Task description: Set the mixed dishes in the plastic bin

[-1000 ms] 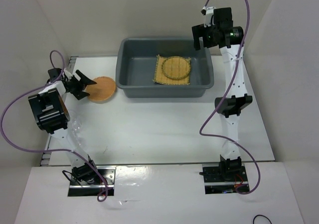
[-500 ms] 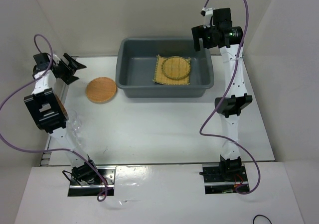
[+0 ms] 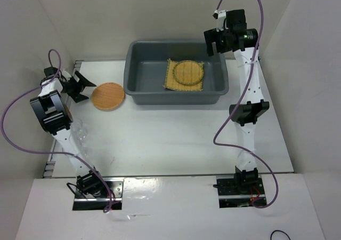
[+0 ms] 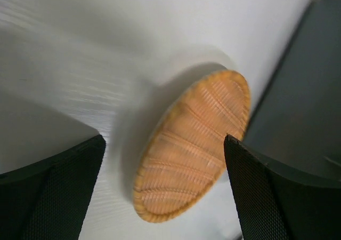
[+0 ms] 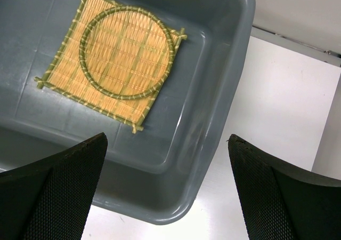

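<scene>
The tray lies flat, so my left gripper will next tilt flatter and go down toward the tray's rim opposite the bin, one finger under it and one above.
The orange-brown round tray (image 3: pixel 107 96) lies flat on the white table, left of the dark grey plastic bin (image 3: pixel 137 93). My left gripper (image 3: pixel 89 90) is open and empty just left of the tray. In the left wrist view the tray (image 4: pixel 192 144) lies between and beyond the two fingers of the left gripper (image 4: pixel 165 197). The square tan mat (image 3: pixel 171 82) lies in the bin with the yellow round tray (image 3: pixel 188 72) on it. My right gripper (image 3: pixel 214 44) is open and empty above the bin's far right corner. The right wrist view shows the mat (image 5: pixel 58 85), the yellow tray (image 5: pixel 128 50) and the bin's rim (image 5: pixel 234 90) below the right gripper (image 5: pixel 168 197).
Something clear and faint (image 3: pixel 80 133), perhaps a glass, stands by the left arm's lower link. White walls close in the table on the left, back and right. The bin's dark wall (image 4: pixel 303 90) shows at the right in the left wrist view.
My left gripper was at the orange-brown tray's left edge and has moved a little to the left, away from it. The tray and the right arm have hardly moved.
</scene>
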Controlling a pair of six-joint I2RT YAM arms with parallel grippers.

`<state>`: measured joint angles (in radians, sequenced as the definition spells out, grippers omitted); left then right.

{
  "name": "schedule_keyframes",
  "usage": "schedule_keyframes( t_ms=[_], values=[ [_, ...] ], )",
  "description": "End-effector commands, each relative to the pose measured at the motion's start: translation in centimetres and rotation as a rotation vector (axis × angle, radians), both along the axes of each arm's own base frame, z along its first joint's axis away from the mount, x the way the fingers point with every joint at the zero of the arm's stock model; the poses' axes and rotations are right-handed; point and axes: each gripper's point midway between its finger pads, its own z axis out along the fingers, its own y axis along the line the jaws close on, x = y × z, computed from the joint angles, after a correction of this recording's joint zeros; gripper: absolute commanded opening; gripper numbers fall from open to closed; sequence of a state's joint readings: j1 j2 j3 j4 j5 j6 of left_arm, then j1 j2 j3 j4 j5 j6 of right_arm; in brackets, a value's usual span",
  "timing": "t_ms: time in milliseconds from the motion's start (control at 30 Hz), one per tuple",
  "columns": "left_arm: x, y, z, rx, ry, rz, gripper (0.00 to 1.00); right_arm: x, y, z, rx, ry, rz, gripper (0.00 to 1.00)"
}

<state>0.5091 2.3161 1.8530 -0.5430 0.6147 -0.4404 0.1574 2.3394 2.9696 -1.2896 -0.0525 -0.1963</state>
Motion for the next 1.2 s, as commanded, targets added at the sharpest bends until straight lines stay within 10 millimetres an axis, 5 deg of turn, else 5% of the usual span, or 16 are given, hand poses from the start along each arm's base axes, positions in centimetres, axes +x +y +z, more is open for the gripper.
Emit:
schedule_keyframes(
  t_ms=[0,400,600,667,867,1167],
  values=[
    [-0.4,-0.8,0.1,-0.034,-0.033,-0.07,1.0,-0.7,0.2,1.1,-0.02,-0.019,0.007,0.98],
    [-2.4,-6.5,-3.5,-0.312,-0.049,-0.264,1.0,-0.7,0.2,0.1,-0.045,0.008,-0.009,0.98],
    [-2.9,-8.6,-3.3,-0.397,-0.084,-0.318,1.0,0.6,-5.3,-0.1,-0.215,-0.03,-0.293,0.98],
    [-2.8,-9.4,-2.6,-0.434,-0.106,-0.34,0.99,1.0,-5.5,-0.4,-0.22,-0.034,-0.315,0.98],
    [-3.2,-10.3,-1.7,-0.531,-0.167,-0.375,0.86,1.3,-5.7,-1.7,-0.241,-0.008,-0.325,0.98],
    [-3.4,-11.1,-1.7,-0.592,-0.193,-0.399,0.48,1.3,-5.7,-1.7,-0.241,-0.008,-0.325,0.98]
  ],
)
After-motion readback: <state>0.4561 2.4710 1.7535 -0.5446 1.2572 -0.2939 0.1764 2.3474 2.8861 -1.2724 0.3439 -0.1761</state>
